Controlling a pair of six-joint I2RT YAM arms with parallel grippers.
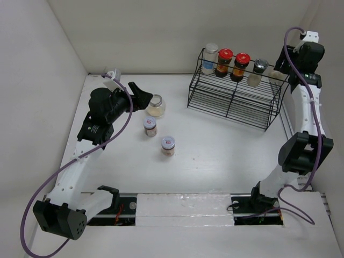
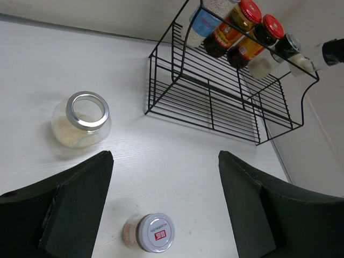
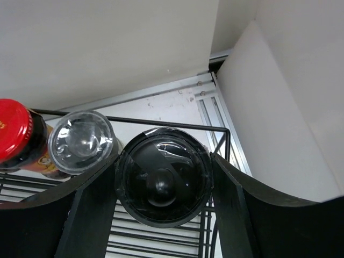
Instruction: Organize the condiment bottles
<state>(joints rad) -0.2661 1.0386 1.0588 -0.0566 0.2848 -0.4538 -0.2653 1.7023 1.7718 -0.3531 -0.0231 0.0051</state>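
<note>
My right gripper needs to lower the black-lidded jar until it stands on the wires, since the jar hangs over the free shelf end (image 1: 272, 87).
Four condiment bottles stand on the black wire rack's (image 1: 231, 99) top shelf: a blue-labelled jar (image 1: 210, 58), two red-capped dark sauce jars (image 1: 224, 62) (image 1: 240, 66) and a clear-lidded jar (image 1: 258, 72). My right gripper (image 1: 280, 72) is shut on a black-lidded jar (image 3: 164, 183) at the shelf's right end, beside the clear-lidded jar (image 3: 81, 141). On the table stand a round silver-rimmed jar (image 1: 156, 105) and two small white-lidded jars (image 1: 150, 127) (image 1: 167, 145). My left gripper (image 1: 141, 97) is open and empty beside the round jar (image 2: 81, 118), with one small jar (image 2: 153, 233) below its jaws.
The rack (image 2: 226, 91) stands at the back right, close to the right wall (image 3: 290, 107). White walls close the table in at the back and left. The rack's lower shelf holds nothing that I can see.
</note>
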